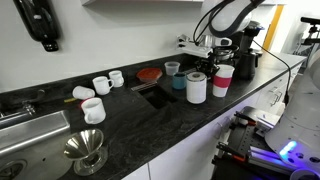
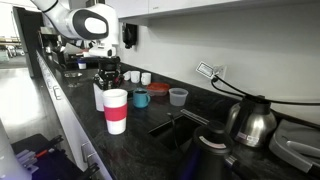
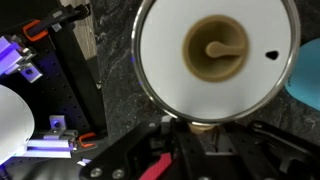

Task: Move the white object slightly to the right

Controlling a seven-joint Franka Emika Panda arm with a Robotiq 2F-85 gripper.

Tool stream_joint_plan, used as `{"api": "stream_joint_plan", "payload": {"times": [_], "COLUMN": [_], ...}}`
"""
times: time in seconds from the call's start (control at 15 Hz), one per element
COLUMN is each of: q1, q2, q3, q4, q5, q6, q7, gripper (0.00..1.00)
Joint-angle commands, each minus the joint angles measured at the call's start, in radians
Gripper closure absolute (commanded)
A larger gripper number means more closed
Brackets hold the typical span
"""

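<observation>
The white object moves slightly away from the paper cup next, and then my gripper releases it. Bare counter lies beside my gripper, opposite that cup.
The white object (image 1: 196,88) stands upright on the dark counter, between a teal mug and a paper cup. In an exterior view it shows partly behind that cup (image 2: 99,97). My gripper (image 1: 198,70) sits right on its top (image 2: 106,78). From the wrist its top fills the picture as a white disc (image 3: 215,50) with a tan hole at the centre. The gripper (image 3: 190,128) comes in from the bottom edge, its jaws closed at the disc's near rim on a small tan part. The fingertips themselves are hidden under the rim.
A white paper cup with a red band (image 1: 222,80) (image 2: 116,110) stands close beside the white object. A teal mug (image 1: 178,81), a grey cup (image 1: 172,68), a red plate (image 1: 150,73), small white mugs (image 1: 100,85), a funnel (image 1: 85,150) and a kettle (image 2: 252,122) share the counter.
</observation>
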Motion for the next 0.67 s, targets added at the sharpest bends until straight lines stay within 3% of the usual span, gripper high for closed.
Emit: {"api": "stream_joint_plan", "payload": {"times": [0.0, 0.6], "q1": [-0.001, 0.028], "q2": [-0.011, -0.001], "q3": [0.004, 0.005], "q4": [-0.012, -0.015], "q5": [0.027, 0.043], "q6": [0.045, 0.073], "q7": [0.021, -0.010], "gripper": [0.94, 0.94]}}
